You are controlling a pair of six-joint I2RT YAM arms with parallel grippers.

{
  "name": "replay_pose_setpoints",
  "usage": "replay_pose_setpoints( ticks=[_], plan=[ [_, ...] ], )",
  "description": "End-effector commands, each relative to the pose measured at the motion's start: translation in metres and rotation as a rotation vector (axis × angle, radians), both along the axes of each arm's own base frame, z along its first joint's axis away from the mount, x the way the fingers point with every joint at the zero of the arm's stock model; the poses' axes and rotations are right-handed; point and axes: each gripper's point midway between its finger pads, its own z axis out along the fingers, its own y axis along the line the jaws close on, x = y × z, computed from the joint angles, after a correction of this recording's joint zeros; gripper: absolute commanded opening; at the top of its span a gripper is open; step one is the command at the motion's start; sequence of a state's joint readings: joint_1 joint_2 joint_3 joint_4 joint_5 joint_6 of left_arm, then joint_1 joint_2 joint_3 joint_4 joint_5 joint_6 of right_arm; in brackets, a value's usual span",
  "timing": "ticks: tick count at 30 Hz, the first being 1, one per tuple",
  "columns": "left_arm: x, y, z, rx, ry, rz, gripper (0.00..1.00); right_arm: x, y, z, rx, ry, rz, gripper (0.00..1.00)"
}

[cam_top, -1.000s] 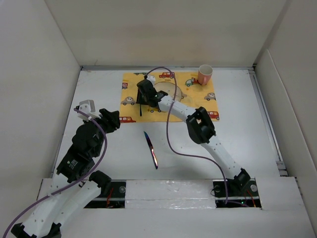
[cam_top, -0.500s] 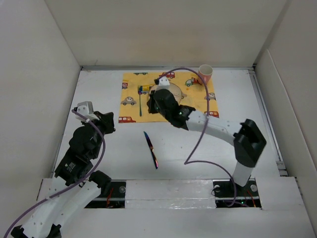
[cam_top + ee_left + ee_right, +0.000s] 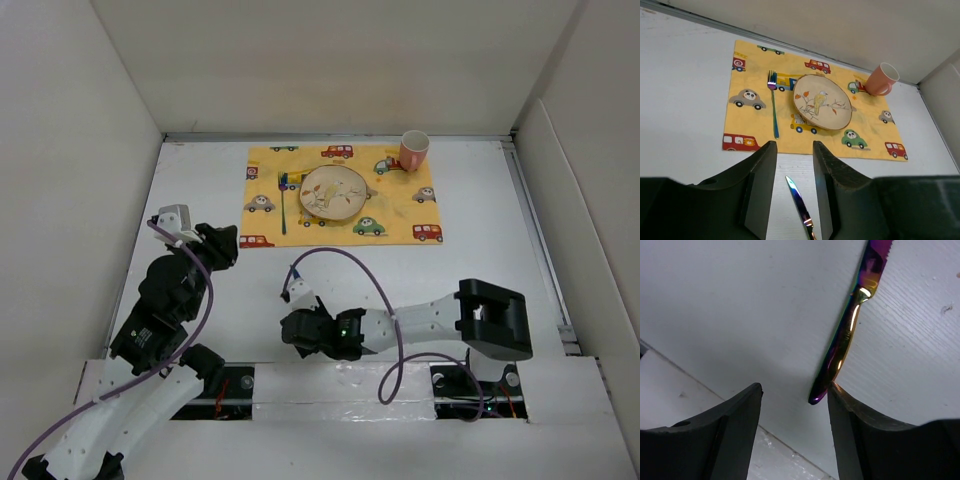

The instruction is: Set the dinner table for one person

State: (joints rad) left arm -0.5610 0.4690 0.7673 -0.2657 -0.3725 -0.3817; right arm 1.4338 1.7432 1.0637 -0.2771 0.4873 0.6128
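My right gripper should next move outward along the knife [image 3: 842, 345] until its fingers straddle the handle [image 3: 851, 315] beside the blade, as they are only at the handle's near end.
On the white dinner table [image 3: 480, 240] lies a yellow placemat [image 3: 400, 215] with a bird plate [image 3: 333, 190], a fork [image 3: 284, 205] left of the plate, and a pink mug [image 3: 413, 150] at its far right corner. An iridescent knife [image 3: 842, 345] lies on bare table near the front edge. My right gripper [image 3: 795, 386] is open low over the knife's handle end, and its right fingertip [image 3: 836, 392] touches the handle. In the top view that gripper [image 3: 294, 322] hides the knife. My left gripper [image 3: 792, 145] is open and empty, hovering at the left [image 3: 226, 243], with the knife [image 3: 800, 207] seen below it.
Pale wall panels [image 3: 80, 150] close in the table on the left, back and right. A purple cable [image 3: 360, 270] loops over the table between the placemat and the right arm. A taped white ledge [image 3: 340, 385] runs along the front edge by the arm bases.
My right arm has swung from the fork's spot on the placemat back to the near table, down over the knife. The fork stays on the mat. The left arm has barely moved.
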Motion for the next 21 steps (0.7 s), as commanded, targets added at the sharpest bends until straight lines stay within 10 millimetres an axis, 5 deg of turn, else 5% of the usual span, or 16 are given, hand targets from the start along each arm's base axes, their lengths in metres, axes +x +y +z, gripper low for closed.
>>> replay_pose_setpoints(
  ticks=[1,11,21],
  plan=[
    [0.003,-0.002,0.012,-0.014,-0.036,-0.007,0.33,0.019,-0.005,-0.002,0.003,-0.043,-0.113,0.60],
    [0.004,-0.001,0.012,-0.009,-0.038,0.002,0.38,0.070,-0.009,-0.008,0.012,-0.063,-0.155,0.53],
    [0.004,-0.001,0.011,-0.006,-0.036,0.003,0.38,0.072,0.016,-0.028,0.027,-0.021,-0.091,0.46]
  ],
)
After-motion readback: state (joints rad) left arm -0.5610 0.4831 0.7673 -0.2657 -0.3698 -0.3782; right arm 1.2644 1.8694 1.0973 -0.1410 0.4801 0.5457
